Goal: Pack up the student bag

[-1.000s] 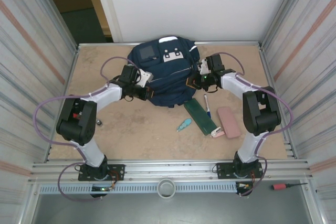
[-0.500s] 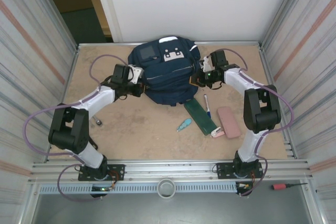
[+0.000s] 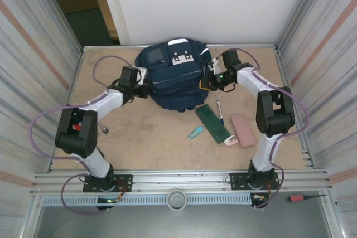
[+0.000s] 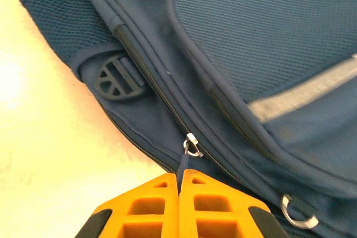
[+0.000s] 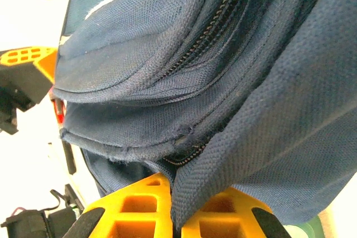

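Note:
My left gripper draws the pull outward along the zipper toward the track's end by the mesh pocket (image 4: 121, 33) next, since track remains beyond the slider (image 4: 192, 146). It will then release the pull.
The student bag (image 3: 174, 76), a large navy backpack with grey patches, lies at the back middle of the table. My left gripper (image 3: 145, 86) is at the bag's left side. In the left wrist view its orange fingers (image 4: 156, 204) are shut (image 4: 181, 175) on the navy pull cord of a zipper slider (image 4: 192, 146) on the bag (image 4: 262, 43). My right gripper (image 3: 205, 82) is at the bag's right side. In the right wrist view it is shut (image 5: 177, 185) on a fold of navy fabric beside a zipper of the bag (image 5: 167, 54).
On the table in front of the bag lie a dark green pencil case (image 3: 213, 124), a pen (image 3: 220, 112), a pink case (image 3: 242, 129) and a small teal item (image 3: 196, 132). A small dark object (image 3: 105, 130) lies at the left. Striped curtains close both sides.
My left gripper has moved left and toward the back along the bag's left side, still shut on the zipper pull. The right gripper shifted slightly toward the back, and the bag's front edge drew back.

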`<state>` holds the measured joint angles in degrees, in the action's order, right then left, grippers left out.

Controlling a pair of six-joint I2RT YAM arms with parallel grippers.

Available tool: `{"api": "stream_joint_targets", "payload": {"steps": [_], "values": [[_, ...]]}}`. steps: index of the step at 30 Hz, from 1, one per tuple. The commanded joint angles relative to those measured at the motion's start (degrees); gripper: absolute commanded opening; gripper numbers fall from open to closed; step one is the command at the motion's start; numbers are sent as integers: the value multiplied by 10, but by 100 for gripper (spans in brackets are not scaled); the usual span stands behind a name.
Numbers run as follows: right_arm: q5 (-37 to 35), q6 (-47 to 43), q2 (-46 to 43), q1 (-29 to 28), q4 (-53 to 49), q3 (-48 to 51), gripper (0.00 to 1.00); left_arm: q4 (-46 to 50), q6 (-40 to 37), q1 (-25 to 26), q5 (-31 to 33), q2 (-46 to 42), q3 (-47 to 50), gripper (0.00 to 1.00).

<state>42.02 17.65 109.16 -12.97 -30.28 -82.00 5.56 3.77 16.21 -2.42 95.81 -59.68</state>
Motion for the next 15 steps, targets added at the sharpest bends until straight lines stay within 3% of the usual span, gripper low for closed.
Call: {"api": "stream_joint_targets", "payload": {"steps": [1,15], "values": [[12,-46,0,16,-31,-31,0,-13,12,-28,82,16,-26,0],[11,-102,9,21,-90,-53,0,43,15,-64,82,104,-158,0]]}}
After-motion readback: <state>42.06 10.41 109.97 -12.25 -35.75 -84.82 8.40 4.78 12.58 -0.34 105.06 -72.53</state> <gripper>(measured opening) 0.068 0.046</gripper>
